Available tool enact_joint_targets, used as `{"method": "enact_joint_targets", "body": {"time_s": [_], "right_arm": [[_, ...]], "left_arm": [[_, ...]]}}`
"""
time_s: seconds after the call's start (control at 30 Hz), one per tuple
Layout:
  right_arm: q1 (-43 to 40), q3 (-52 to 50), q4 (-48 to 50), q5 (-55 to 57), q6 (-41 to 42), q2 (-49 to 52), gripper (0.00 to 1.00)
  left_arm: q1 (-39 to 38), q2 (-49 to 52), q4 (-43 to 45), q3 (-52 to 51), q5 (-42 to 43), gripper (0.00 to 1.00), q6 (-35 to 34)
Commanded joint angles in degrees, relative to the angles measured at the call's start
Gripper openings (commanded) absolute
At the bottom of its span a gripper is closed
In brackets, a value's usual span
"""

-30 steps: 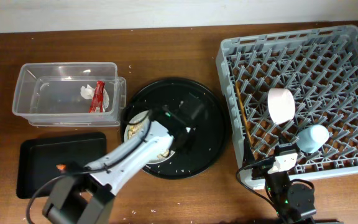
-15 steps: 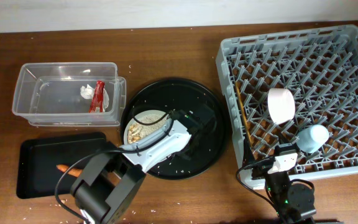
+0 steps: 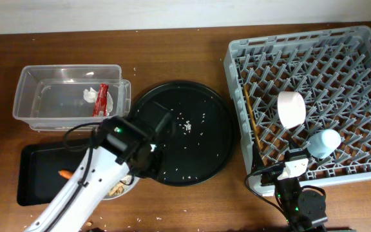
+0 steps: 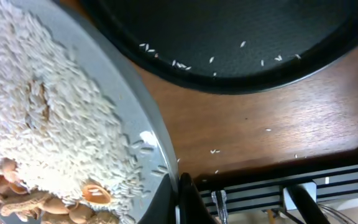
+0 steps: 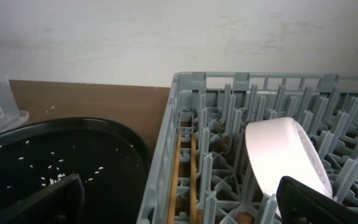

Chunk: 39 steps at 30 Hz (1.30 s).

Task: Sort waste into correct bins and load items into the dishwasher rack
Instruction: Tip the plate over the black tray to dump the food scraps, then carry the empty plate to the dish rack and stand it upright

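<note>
The plate has rice and scraps on it; my left gripper needs to tip it over the flat black tray, then lower it into the rack (image 3: 236,55) slots beside the white bowl.
My left gripper (image 3: 136,169) is shut on the rim of the pale grey plate (image 3: 119,189), held over the table between the round tray and the flat black tray (image 3: 36,158). In the left wrist view the jaws (image 4: 183,200) pinch the plate (image 4: 120,93), which carries rice (image 4: 36,118) and beige scraps (image 4: 17,202). A carrot piece (image 3: 64,173) lies in the flat tray. The clear tub (image 3: 23,90) holds the red wrapper (image 3: 100,100) and the tissue (image 3: 90,95). The dishwasher rack (image 3: 236,55) holds the white bowl (image 3: 292,107), the cup (image 3: 324,143) and the chopsticks (image 3: 250,122). My right gripper (image 5: 182,208) is open and empty at the rack's front left corner.
The large round black tray (image 3: 201,138) sits mid-table with loose rice grains on it. Rice grains also lie on the wood near the table's front edge (image 4: 241,134). The right wrist view shows the rack wall (image 5: 160,155), the bowl (image 5: 284,155) and the chopsticks (image 5: 182,168).
My left arm has carried the plate off the round tray, left and toward the front, to beside the flat black tray. The right arm has not moved.
</note>
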Motion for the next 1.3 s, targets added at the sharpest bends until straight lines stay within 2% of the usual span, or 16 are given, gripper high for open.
{"method": "enact_joint_targets", "body": {"time_s": [0.0,0.1,0.2,0.3,0.47,0.57,0.63,0.7,0.87,0.9,0.93,0.97,1.0,1.1,1.2,1.27], "right_arm": [[-0.2,-0.4,-0.2,0.1,0.3,-0.4,0.98],[-0.2,-0.4,-0.2,0.1,0.3,-0.4,0.98],[-0.2,-0.4,-0.2,0.1,0.3,-0.4,0.98],[-0.2,-0.4,-0.2,0.1,0.3,-0.4,0.98],[-0.2,-0.4,-0.2,0.1,0.3,-0.4,0.98],[-0.2,-0.4,-0.2,0.1,0.3,-0.4,0.98],[-0.2,-0.4,-0.2,0.1,0.3,-0.4,0.98],[-0.2,-0.4,-0.2,0.1,0.3,-0.4,0.98],[-0.2,-0.4,-0.2,0.1,0.3,-0.4,0.98],[-0.2,-0.4,-0.2,0.1,0.3,-0.4,0.98],[-0.2,-0.4,-0.2,0.1,0.3,-0.4,0.98],[-0.2,-0.4,-0.2,0.1,0.3,-0.4,0.98],[-0.2,-0.4,-0.2,0.1,0.3,-0.4,0.98],[-0.2,-0.4,-0.2,0.1,0.3,-0.4,0.98],[-0.2,-0.4,-0.2,0.1,0.3,-0.4,0.98],[-0.2,-0.4,-0.2,0.1,0.3,-0.4,0.98]], "left_arm": [[5.0,-1.0,-0.4,0.4,0.0,0.00,2.3],[13.9,-1.0,-0.5,0.3,1.5,0.00,7.0],[26.0,-1.0,1.8,0.1,10.0,0.00,16.3],[36.7,-1.0,7.0,-2.8,21.2,0.00,25.4],[54.8,-1.0,12.8,-15.0,40.2,0.00,38.7],[64.1,-2.8,12.2,-15.2,48.5,0.00,42.7],[70.0,-6.3,11.0,-15.2,58.4,0.00,46.0],[73.9,-10.4,10.8,-15.2,63.5,0.00,46.1],[84.0,-14.2,7.0,-15.7,68.8,0.00,47.0],[86.1,-14.2,5.3,-17.0,71.9,0.00,49.5],[88.8,-14.2,2.3,-18.6,76.7,0.00,55.1],[92.5,-14.2,-1.1,-19.3,77.8,0.00,60.0],[94.9,-14.2,-1.5,-19.3,77.9,0.00,61.8],[92.3,-14.2,-1.7,-19.3,78.1,0.00,62.3],[83.0,-14.3,-0.7,-13.1,76.2,0.00,61.0],[65.2,-14.3,14.6,-6.2,72.0,0.00,45.4]]}}
